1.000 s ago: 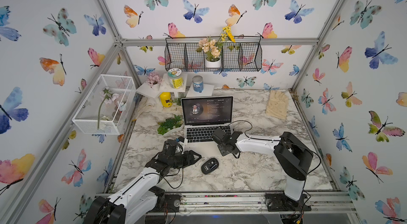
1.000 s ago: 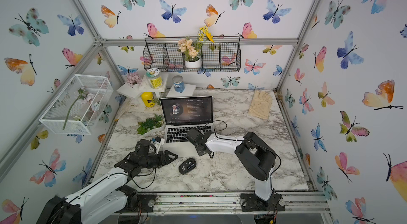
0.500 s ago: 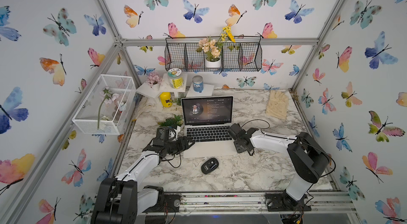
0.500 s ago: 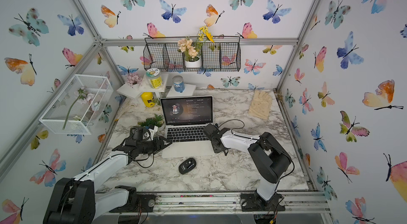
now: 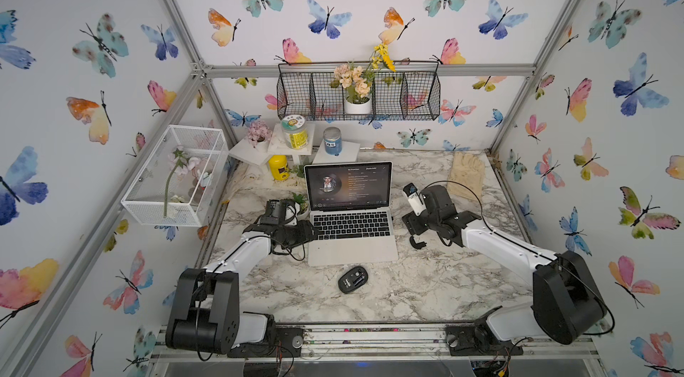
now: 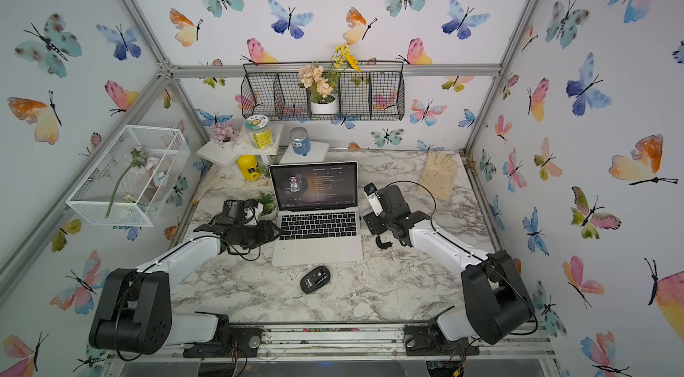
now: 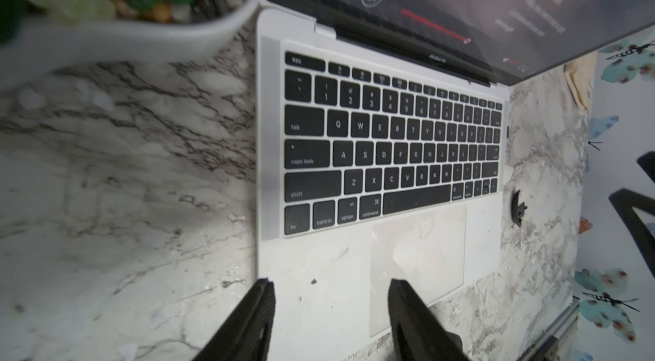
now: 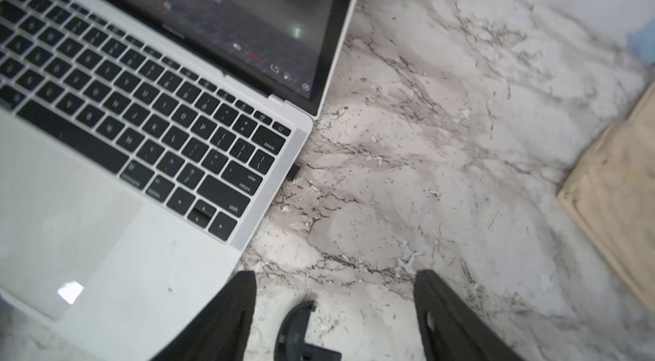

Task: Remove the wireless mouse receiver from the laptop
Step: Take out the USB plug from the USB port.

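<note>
Next, my right gripper lowers its open fingers outward around the receiver's black stub point(image 8: 293, 171), turning as it points at an angle. It lies below and outward of them.
The silver laptop point(image 5: 351, 245) point(image 6: 317, 245) stands open mid-table, its screen lit. The wireless mouse receiver point(image 8: 293, 172) is a tiny black stub sticking out of the laptop's right side, level with the return key. It also shows as a dark speck point(image 7: 507, 131) in the left wrist view. My right gripper point(image 5: 412, 226) point(image 8: 335, 279) hangs open over bare marble right of the laptop, short of the receiver. A black curved plastic piece point(image 8: 297, 327) point(image 5: 417, 242) lies on the table between its fingers. My left gripper point(image 5: 312, 232) point(image 7: 329, 283) is open and empty above the laptop's left palm rest.
The black oval mouse point(image 5: 352, 279) lies in front of the laptop. A small potted plant point(image 5: 299, 205) point(image 7: 141, 33) stands close by the laptop's back left corner. Beige gloves point(image 5: 466, 173) point(image 8: 620, 199) lie at the back right. Jars and a white wire cage point(image 5: 174, 175) are at the back left.
My right gripper moved from the laptop's front right to its right side and opened; the curved piece now lies beneath it. My left arm moved from near the mouse to the laptop's left edge.
</note>
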Motion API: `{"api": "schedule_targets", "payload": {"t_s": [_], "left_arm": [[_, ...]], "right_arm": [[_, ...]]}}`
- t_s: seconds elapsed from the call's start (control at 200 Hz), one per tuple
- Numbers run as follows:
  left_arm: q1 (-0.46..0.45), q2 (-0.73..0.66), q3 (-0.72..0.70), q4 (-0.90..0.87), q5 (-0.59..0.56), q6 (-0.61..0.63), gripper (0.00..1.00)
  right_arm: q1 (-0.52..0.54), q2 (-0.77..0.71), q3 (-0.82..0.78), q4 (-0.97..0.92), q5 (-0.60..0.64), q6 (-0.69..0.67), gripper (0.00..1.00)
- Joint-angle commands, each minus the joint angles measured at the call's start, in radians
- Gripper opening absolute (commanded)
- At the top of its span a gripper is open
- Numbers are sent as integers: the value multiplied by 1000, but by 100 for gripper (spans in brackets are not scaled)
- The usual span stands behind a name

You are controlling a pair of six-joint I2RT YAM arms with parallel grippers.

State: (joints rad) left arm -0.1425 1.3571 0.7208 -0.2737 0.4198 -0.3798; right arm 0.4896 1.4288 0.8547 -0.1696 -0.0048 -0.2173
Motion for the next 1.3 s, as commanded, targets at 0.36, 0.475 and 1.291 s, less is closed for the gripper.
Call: {"api": "schedule_targets", "payload": {"t_s": [0.36,0.475,1.291], "left_arm": [[-28,225,165,-78,-216,182,49],[-29,259,162,-87,-237,209,49],[-5,373,203,-105,-184,296,44]], "right_arm": [[-101,356,223,-77,-247,-769,69],[-100,429,260,-86,-258,-806,68],[-87,683,522,-457,-445,-1022,54]]}}
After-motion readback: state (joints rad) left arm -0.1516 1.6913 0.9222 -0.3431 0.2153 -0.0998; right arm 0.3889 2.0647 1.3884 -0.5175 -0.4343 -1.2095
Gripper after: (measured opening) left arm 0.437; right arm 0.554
